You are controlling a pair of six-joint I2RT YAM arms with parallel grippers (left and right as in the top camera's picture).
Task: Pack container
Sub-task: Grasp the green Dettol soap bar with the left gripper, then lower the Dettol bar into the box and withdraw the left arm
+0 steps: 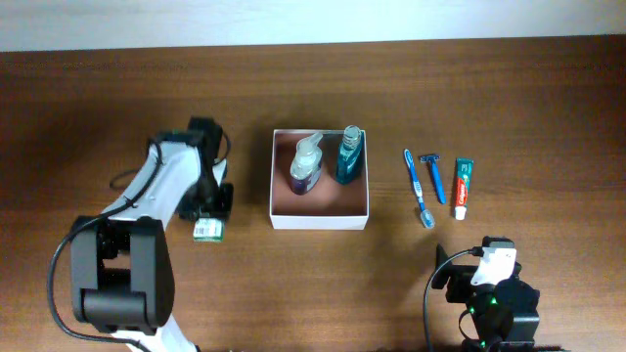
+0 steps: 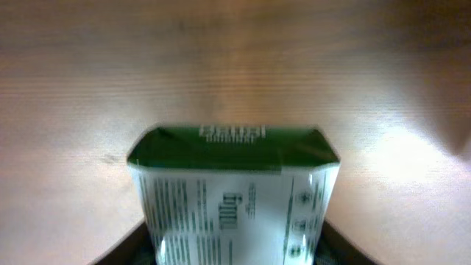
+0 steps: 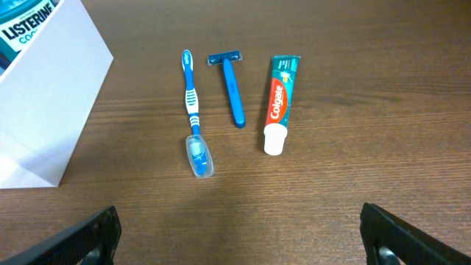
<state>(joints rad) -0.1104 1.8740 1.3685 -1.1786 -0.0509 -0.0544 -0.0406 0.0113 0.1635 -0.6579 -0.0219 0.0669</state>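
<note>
Next, my left gripper needs to lift the packet over the container's white side and lower it there beside the teal bottle.
The container point(image 1: 320, 223) is a square white-walled box with a brownish-pink floor at the table's middle. A purple soap bottle point(image 1: 306, 164) and a teal mouthwash bottle point(image 1: 349, 154) lie in it. Its white corner point(image 3: 51, 110) also shows in the right wrist view. My left gripper point(image 1: 208, 209) is left of the container, shut on a small green-and-white packet point(image 1: 208, 231) lifted above the table. The packet point(image 2: 232, 184) fills the space between the fingers point(image 2: 232, 254). My right gripper point(image 3: 239, 228) is open and empty, raised near the front right edge point(image 1: 476, 266).
A blue toothbrush point(image 1: 419, 186) point(image 3: 193, 110), a blue razor point(image 1: 433, 176) point(image 3: 232, 85) and a Colgate toothpaste tube point(image 1: 463, 186) point(image 3: 278, 103) lie in a row on the wooden table right of the container, ahead of my right gripper.
</note>
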